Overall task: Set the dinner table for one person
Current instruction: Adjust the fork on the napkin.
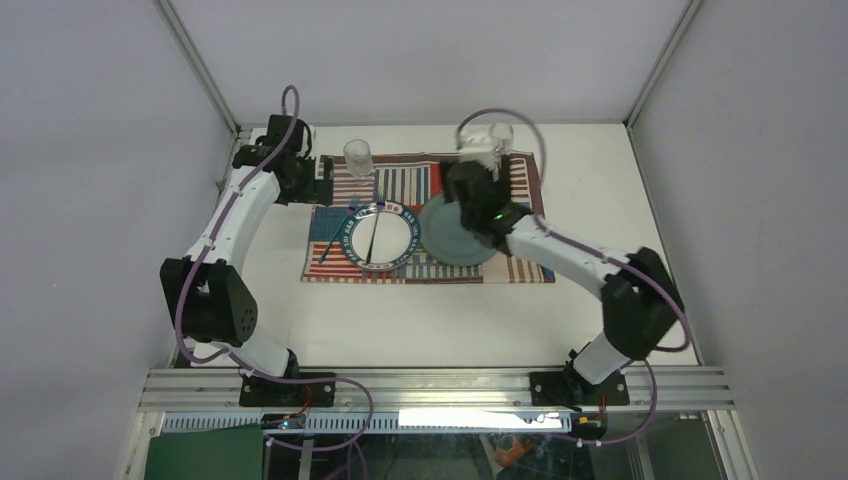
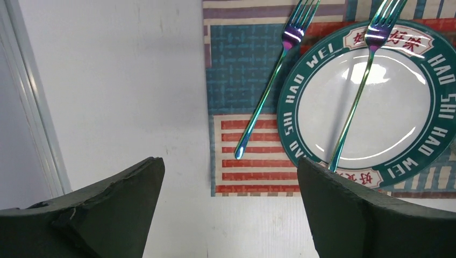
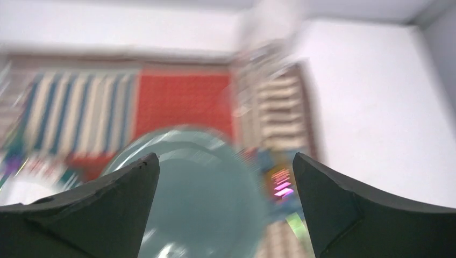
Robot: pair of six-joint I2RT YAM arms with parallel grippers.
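Note:
My left gripper goes over the white plate and down onto the iridescent fork's mid-handle [image 1: 374,231] [image 2: 352,108] next. This lies below the gripper, to its right in the top view.
On the dinner table [image 1: 420,320] lies a striped placemat [image 1: 520,268]. It bears a white plate [image 1: 392,240] with a green lettered rim and, to its right, a grey-teal plate [image 1: 450,235]. One iridescent fork [image 1: 372,235] lies across the white plate, and another fork [image 1: 336,238] lies just left of it. My left gripper [image 2: 230,161] hangs open over bare table off the mat's left edge, with both forks [image 2: 269,91] [image 2: 355,97] ahead of it. My right gripper [image 3: 225,156] is open above the teal plate [image 3: 204,209], holding nothing. That view is blurred.
A clear glass [image 1: 358,157] stands at the mat's back left. Another glass [image 1: 498,133] stands at the back right, just beyond my right gripper [image 1: 478,160]. A small iridescent thing [image 3: 279,185], too blurred to name, lies beside the teal plate. Aluminium rails [image 1: 430,385] edge the table.

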